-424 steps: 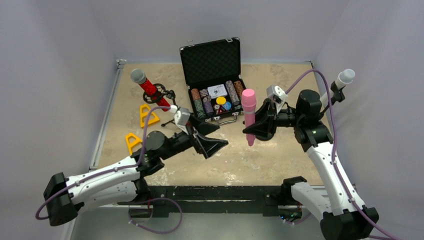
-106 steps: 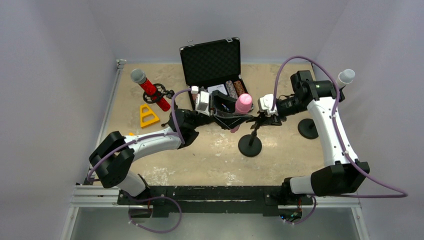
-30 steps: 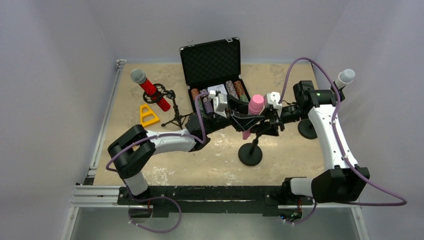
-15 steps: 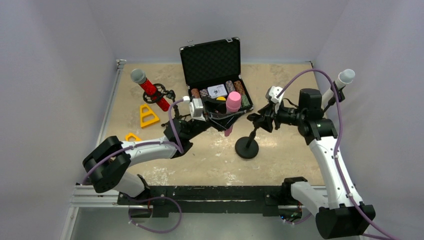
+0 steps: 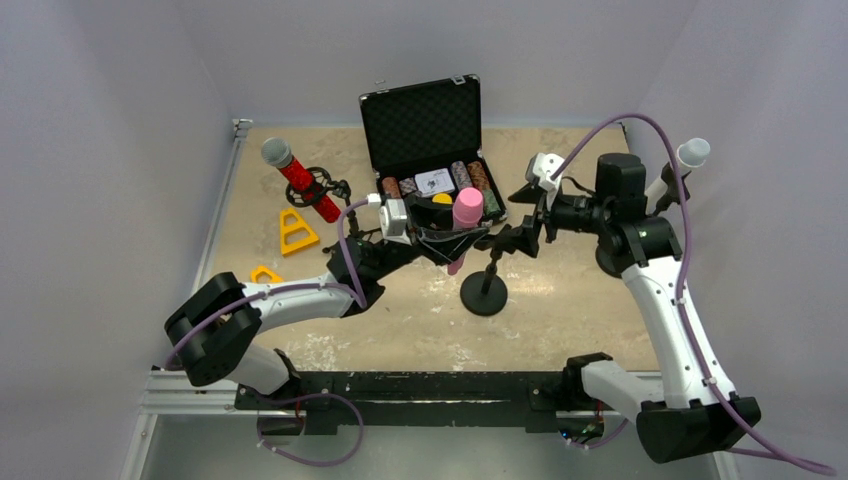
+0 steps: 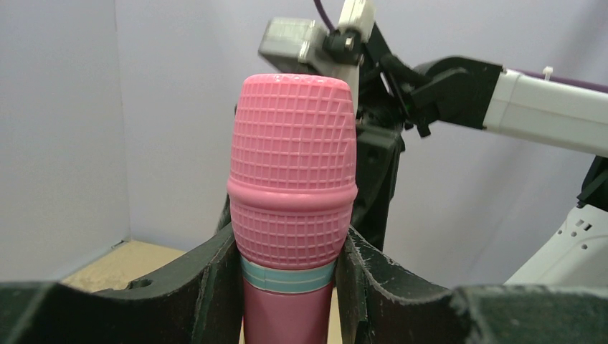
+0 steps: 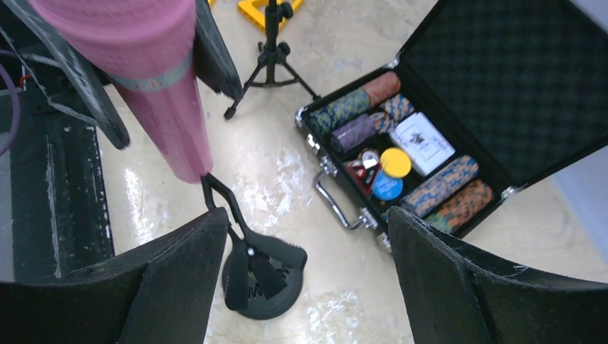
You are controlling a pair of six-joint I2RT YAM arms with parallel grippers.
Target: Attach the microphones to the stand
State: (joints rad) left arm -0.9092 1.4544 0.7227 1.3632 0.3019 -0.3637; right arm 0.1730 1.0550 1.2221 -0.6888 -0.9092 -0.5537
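Observation:
I will carry the pink microphone with my left gripper to the right in the top view next, into the empty spring clip point(image 5: 496, 241), and let go of it there, because the clip is that way.
My left gripper point(image 5: 450, 236) point(image 6: 290, 244) is shut on the pink microphone point(image 5: 467, 208) point(image 6: 292, 186) just under its head and holds it upright in front of the case. Its tail point(image 7: 183, 143) meets the upper tip of the spring clip point(image 7: 244, 244) on the black round-base stand point(image 5: 484, 296) point(image 7: 269, 297). My right gripper point(image 5: 517, 232) point(image 7: 305, 215) is open above that clip, fingers wide apart with nothing between them. The red microphone point(image 5: 296, 180) leans at the back left. The white microphone point(image 5: 686, 158) sits on a stand at the far right.
An open black case of poker chips point(image 5: 430, 190) point(image 7: 401, 150) lies at the back centre. A small tripod point(image 7: 271, 57) stands left of it. Yellow triangular pieces point(image 5: 296, 232) lie near the left edge. Another round base point(image 5: 612, 260) sits by the right arm.
My right gripper has opened and let go of the stand's clip, drawing back a little. The stand has slid left. The pink microphone moved left a second ago and then stayed still.

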